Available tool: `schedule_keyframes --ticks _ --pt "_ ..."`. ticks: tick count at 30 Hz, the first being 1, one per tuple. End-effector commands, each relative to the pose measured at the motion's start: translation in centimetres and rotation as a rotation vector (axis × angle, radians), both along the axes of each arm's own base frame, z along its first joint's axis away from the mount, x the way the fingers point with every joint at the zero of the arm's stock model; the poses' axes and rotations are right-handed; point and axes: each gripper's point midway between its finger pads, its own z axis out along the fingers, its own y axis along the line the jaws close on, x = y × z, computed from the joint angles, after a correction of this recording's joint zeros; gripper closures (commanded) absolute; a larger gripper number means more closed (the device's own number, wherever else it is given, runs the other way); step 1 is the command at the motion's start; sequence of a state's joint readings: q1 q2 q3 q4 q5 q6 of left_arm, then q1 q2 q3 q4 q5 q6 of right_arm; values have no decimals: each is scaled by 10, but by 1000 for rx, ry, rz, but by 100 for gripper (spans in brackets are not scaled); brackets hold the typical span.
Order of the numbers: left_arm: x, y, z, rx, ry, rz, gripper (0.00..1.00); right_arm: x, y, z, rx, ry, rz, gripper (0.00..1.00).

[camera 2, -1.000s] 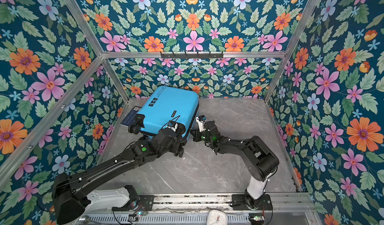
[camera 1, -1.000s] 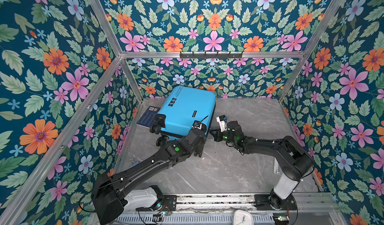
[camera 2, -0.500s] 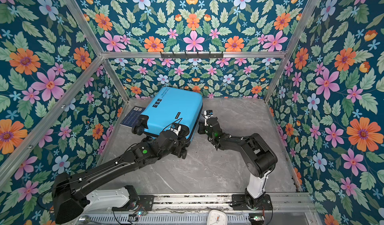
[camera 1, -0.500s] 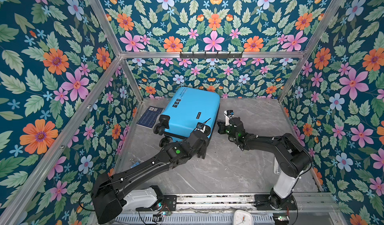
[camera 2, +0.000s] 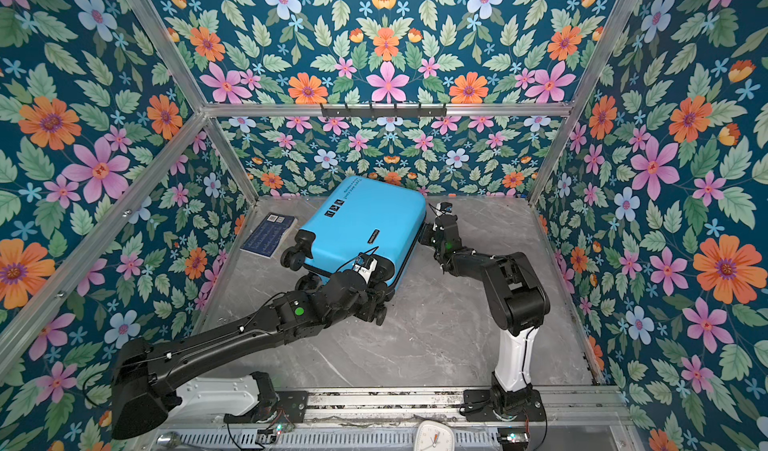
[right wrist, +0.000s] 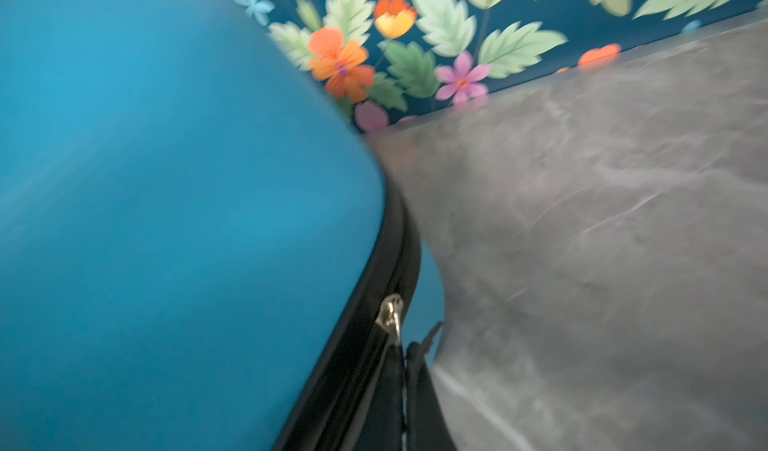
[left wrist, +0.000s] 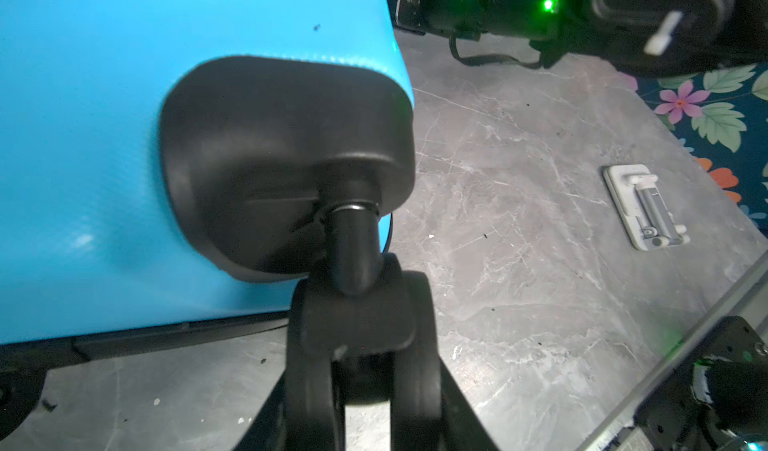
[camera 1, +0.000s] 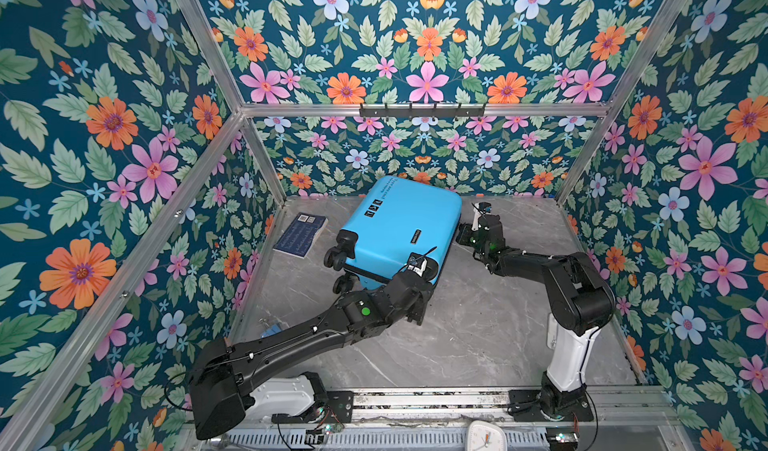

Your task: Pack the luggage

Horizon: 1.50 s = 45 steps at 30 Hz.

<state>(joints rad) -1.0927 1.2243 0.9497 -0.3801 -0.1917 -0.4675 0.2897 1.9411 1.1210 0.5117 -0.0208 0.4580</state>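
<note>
The zip goes on past the slider (right wrist: 390,311), so my right gripper will next pull the zip's pull outward along the black zip toward the suitcase's far corner (right wrist: 389,190) and let go of it.
The luggage (camera 1: 399,224) (camera 2: 361,228), a bright-blue hard-shell suitcase, lies closed and flat on the grey table (camera 1: 465,345), turned at an angle near the back wall. My left gripper (camera 1: 417,303) (camera 2: 376,309) is at its near corner. In the left wrist view it (left wrist: 361,370) is shut on a black spinner wheel (left wrist: 359,324). My right gripper (camera 1: 463,237) (camera 2: 426,237) rests against the suitcase's right edge. In the blurred right wrist view its jaws (right wrist: 405,370) are shut on the pull of the silver zipper slider (right wrist: 390,311) on the black zip band.
A dark-blue booklet (camera 1: 301,235) (camera 2: 269,235) lies left of the suitcase by the left wall. A small white flat device (left wrist: 644,207) lies on the table near the right arm. A white clock (camera 1: 484,436) sits at the front rail. Floral walls close in three sides.
The suitcase has slid and turned to the right. The right gripper has moved back along its right edge. The left gripper followed, still holding the wheel.
</note>
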Motion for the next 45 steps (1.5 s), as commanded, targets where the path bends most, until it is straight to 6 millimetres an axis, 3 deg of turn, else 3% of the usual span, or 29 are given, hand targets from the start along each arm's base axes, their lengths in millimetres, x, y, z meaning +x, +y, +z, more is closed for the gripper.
schedule_keyframes --ticks 1,7,12,16,17,21,23,27,30,34,36,41,45 --pt "-40 0 -25 64 139 -175 100 30 -23 33 51 -116 -63 100" --pt "-49 8 -28 75 152 -195 100 50 -35 43 188 -154 63 100" --pt "-47 18 -23 84 123 -178 100 38 -46 43 303 -142 206 100" --pt "-43 23 -16 81 89 -154 100 17 -63 26 295 -85 174 63" --pt "-42 24 -15 78 83 -150 100 13 -67 21 286 -72 155 59" --pt "-37 35 -8 72 41 -103 100 -5 -91 12 271 -70 45 53" --pt "-31 48 -2 65 16 -32 99 -11 -97 17 288 -115 11 52" --pt "-19 78 17 -10 -51 142 27 -12 -90 27 380 -99 26 54" --pt "-12 104 40 -132 -105 281 0 -3 -81 37 424 -42 65 56" --pt "-12 134 66 -312 -143 408 1 12 -64 47 479 45 122 56" --pt "-13 149 69 -372 -145 472 7 17 -48 52 492 84 171 58" --pt "-14 178 55 -367 -121 612 29 28 -17 54 493 115 246 57" --pt "-7 181 44 -331 -110 653 33 37 4 52 537 141 315 57"
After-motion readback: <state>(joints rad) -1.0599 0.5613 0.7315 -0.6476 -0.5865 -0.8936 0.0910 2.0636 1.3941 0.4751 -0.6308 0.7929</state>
